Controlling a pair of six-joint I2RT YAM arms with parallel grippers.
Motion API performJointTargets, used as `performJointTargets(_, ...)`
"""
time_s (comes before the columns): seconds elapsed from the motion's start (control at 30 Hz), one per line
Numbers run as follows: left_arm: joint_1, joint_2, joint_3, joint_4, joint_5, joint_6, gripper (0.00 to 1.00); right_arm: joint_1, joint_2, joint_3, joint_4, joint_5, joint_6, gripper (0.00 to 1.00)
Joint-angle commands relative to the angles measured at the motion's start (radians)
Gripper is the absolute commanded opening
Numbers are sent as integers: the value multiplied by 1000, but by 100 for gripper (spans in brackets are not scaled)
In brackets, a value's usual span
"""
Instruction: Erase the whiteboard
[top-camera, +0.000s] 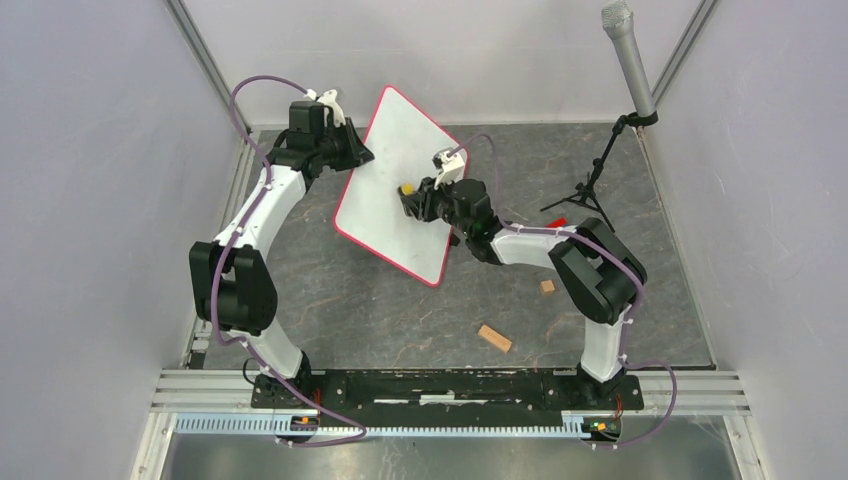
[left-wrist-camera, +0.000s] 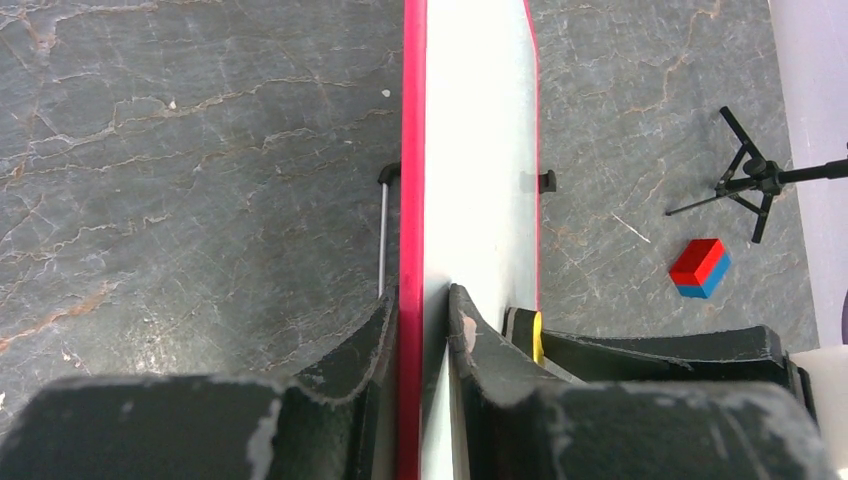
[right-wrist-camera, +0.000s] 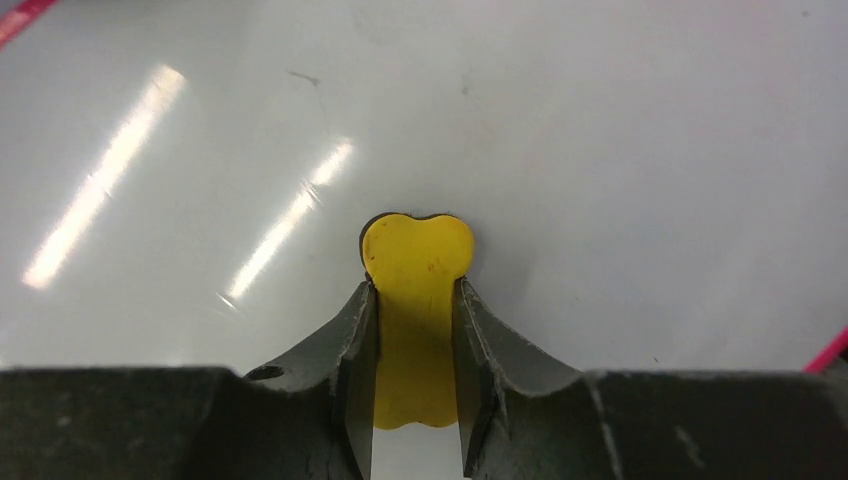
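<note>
I can see only faint marks on the board (right-wrist-camera: 600, 150). The eraser in my right gripper will go down and back onto the table next, near the wooden blocks.
The whiteboard (top-camera: 385, 190) is white with a thin red rim and stands tilted on its lower edge on the table. My left gripper (top-camera: 352, 152) is shut on its upper left edge; in the left wrist view my left gripper (left-wrist-camera: 425, 310) pinches the red rim (left-wrist-camera: 412, 150). My right gripper (top-camera: 412, 200) is shut on a small yellow eraser (top-camera: 407, 188) held against the board's face. In the right wrist view the yellow eraser (right-wrist-camera: 417, 300) sits between the fingers of my right gripper (right-wrist-camera: 414, 295), touching the white board (right-wrist-camera: 600, 150). Only faint marks show there.
A microphone on a black tripod (top-camera: 590, 190) stands at the back right. A red and blue block (left-wrist-camera: 700, 268) lies near it. Two small wooden blocks, one (top-camera: 494, 338) and another (top-camera: 547, 287), lie on the dark table in front of the right arm.
</note>
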Motion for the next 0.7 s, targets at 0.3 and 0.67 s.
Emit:
performJointTargets(0.3,-48,-29,19,-92,48,11,55,-103,-387,-397,-287,88,-40,27)
performJointTargets(0.67,-47,-177,-4,-91,-27,43,93,-122,-565,-474,-754,232,-116,37)
